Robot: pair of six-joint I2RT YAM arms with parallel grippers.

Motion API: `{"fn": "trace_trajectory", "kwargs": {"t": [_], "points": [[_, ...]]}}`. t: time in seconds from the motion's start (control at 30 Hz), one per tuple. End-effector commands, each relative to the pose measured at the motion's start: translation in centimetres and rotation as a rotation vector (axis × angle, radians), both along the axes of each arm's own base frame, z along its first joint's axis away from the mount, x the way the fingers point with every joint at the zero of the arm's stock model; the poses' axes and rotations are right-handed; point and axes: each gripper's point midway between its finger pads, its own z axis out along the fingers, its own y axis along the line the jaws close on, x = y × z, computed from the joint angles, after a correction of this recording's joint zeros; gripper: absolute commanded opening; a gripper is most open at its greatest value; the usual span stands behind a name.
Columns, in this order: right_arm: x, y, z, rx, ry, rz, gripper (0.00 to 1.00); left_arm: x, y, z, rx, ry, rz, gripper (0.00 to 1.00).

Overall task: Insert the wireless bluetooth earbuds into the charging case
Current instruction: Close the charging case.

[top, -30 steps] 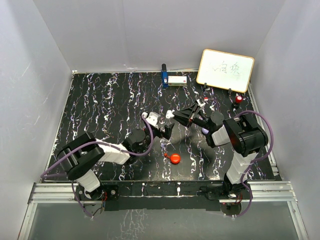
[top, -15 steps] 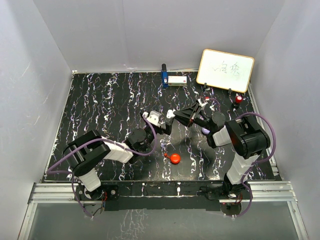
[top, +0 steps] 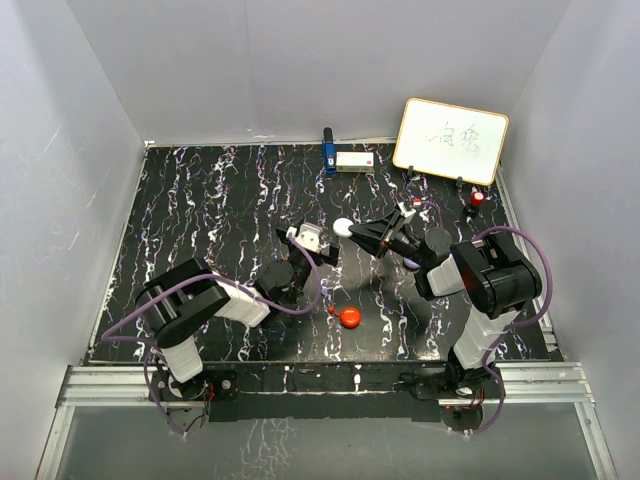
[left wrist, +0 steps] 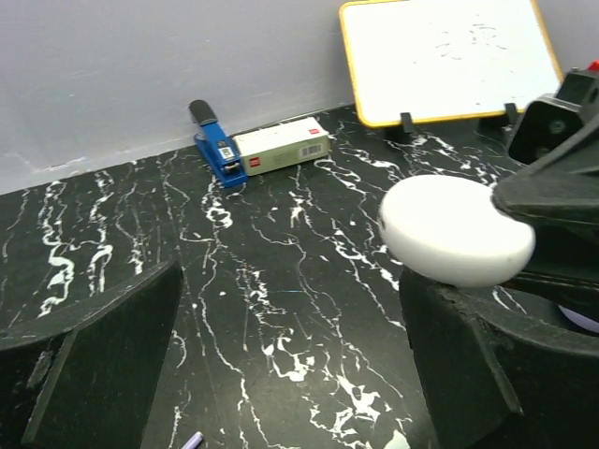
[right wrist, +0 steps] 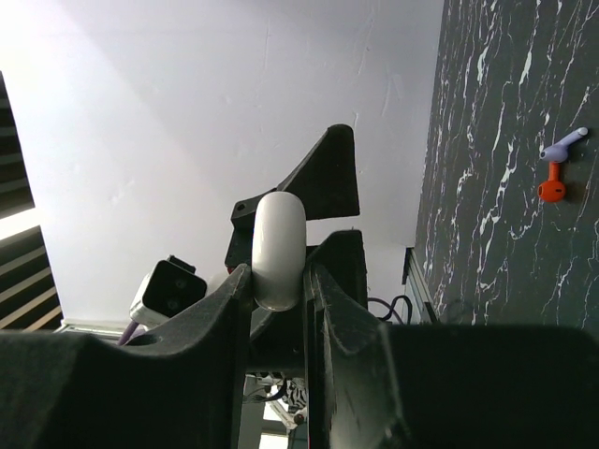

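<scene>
The open tabletop before the blue stapler is outward of my right gripper and below it. My right gripper will next move outward, lower the charging case and release it there.
My right gripper [right wrist: 279,281] is shut on a white rounded charging case [right wrist: 279,243], holding it roughly flat above the table; the case [top: 344,227] shows at the table's middle in the top view. My left gripper [left wrist: 290,365] stands wide open right beside it, the case [left wrist: 456,229] hovering above its right finger [left wrist: 487,374], with nothing between the fingers. A small red earbud [right wrist: 550,187] lies on the table next to a purple piece [right wrist: 566,145]. A red piece [top: 349,318] lies near the front middle.
A whiteboard [top: 451,140] leans at the back right, with a small red object [top: 478,198] near it. A blue stapler [top: 328,155] and a white box [top: 354,160] sit at the back wall. Grey walls enclose the black marbled table [top: 200,220].
My left arm has shifted so its open gripper sits closer under the white case. The right gripper still holds the case, which now shows more plainly from above.
</scene>
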Motion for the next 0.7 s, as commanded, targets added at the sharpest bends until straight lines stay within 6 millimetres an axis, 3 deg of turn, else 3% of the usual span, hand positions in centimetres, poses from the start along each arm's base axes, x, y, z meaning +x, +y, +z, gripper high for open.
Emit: {"fn": "trace_trajectory", "kwargs": {"t": [0.0, 0.1, 0.23, 0.33, 0.4, 0.67], "points": [[-3.0, -0.5, 5.6, 0.073, -0.356, 0.016, 0.00, 1.0, 1.5, 3.6, -0.096, -0.090, 0.086, 0.99], [-2.8, -0.6, 5.4, 0.071, -0.350, 0.011, 0.00, 1.0, 2.2, 3.7, -0.105, -0.097, 0.113, 0.99], [-1.4, -0.5, 4.4, 0.037, -0.324, -0.003, 0.00, 0.5, 5.8, 2.9, -0.158, -0.002, 0.244, 0.99], [0.6, 0.0, 2.3, -0.059, -0.302, -0.021, 0.00, -0.9, 7.0, 1.7, -0.143, 0.160, 0.239, 0.99], [2.4, 0.3, 0.6, -0.142, -0.269, -0.044, 0.00, -2.2, 7.9, 2.7, -0.208, 0.264, 0.219, 0.99], [8.5, 0.0, -4.4, -0.469, -0.246, -0.140, 0.00, -6.3, 9.0, 3.0, -0.268, 0.488, 0.108, 0.99]]}}
